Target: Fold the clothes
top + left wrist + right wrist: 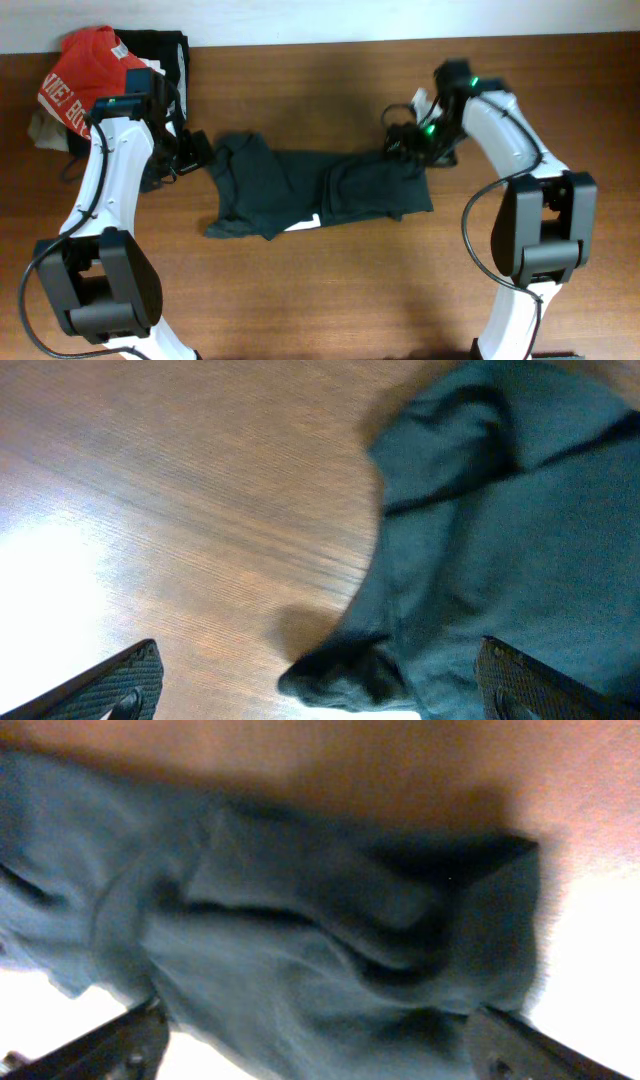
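My left gripper will move down and to the right in the overhead view onto the shirt's nearest end (237,187) (430,580), because one open finger is over bare wood.
The dark navy-teal T-shirt (315,188) lies crumpled in a long bunch across the middle of the table, a bit of white showing at its front edge. My left gripper (196,153) is open at the shirt's left end; in the left wrist view (320,685) its fingers stand wide apart over a fold of the shirt (500,550). My right gripper (403,140) is open at the shirt's right end; in the right wrist view (315,1045) its fingers straddle bunched cloth (330,930).
A red shirt with white letters (85,75) and a black garment (160,50) lie piled at the table's back left corner, behind my left arm. The wooden table (330,290) extends in front of the shirt.
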`<state>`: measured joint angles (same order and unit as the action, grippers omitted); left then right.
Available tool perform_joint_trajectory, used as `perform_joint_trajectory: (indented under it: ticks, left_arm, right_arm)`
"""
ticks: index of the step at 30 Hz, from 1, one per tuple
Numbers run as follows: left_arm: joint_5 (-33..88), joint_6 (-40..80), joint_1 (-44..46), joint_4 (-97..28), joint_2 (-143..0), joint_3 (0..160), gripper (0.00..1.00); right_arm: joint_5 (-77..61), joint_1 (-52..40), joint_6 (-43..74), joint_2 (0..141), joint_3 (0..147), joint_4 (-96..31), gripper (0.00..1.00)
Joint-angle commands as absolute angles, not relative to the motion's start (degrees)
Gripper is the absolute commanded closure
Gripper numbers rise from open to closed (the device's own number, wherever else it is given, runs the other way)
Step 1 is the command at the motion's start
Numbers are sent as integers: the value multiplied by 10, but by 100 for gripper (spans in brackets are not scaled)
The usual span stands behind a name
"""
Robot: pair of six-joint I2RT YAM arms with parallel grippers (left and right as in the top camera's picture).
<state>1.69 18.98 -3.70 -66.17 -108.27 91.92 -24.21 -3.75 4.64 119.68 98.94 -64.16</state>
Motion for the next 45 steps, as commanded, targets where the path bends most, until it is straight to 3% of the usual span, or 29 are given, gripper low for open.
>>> perform_joint_trajectory:
  ticks: [1,4,10,13,20,21,23,25,26,29,34,39,45]
  left_arm:
    - [149,83,-35,-658,-1100,917,1]
    - [234,43,-35,-644,-1138,917,1]
    - [260,42,-47,-643,-1235,917,1]
    - [286,-18,-50,-644,-1258,917,1]
    - [336,20,-21,-588,-1271,879,2]
    - [333,40,-10,-568,-1271,865,11]
    - [332,47,5,-550,-1271,852,58]
    - [313,48,14,-549,-1271,852,94]
    - [293,56,15,-552,-1270,854,99]
    - [210,102,-1,-584,-1270,881,100]
    - [24,185,-69,-753,-1270,1055,100]
    - [6,193,-50,-885,-1270,1255,100]
    - [7,194,37,-912,-1271,1285,100]
  right_arm:
    - [-179,-32,45,1182,1130,-713,1]
    - [-137,-23,45,1182,1206,-769,1]
    - [-116,18,45,1183,1223,-828,1]
    - [-113,37,43,1183,1223,-836,1]
    - [-113,41,43,1183,1223,-836,1]
    - [-113,42,43,1183,1223,-838,1]
    - [-113,42,43,1183,1223,-842,1]
    - [-113,41,43,1183,1223,-844,1]
    - [-113,42,43,1183,1223,-847,1]
    - [-113,42,43,1183,1221,-855,1]
    - [-113,41,43,1184,1221,-868,1]
    - [-113,41,43,1184,1221,-868,1]
    - [-114,41,43,1184,1221,-868,1]
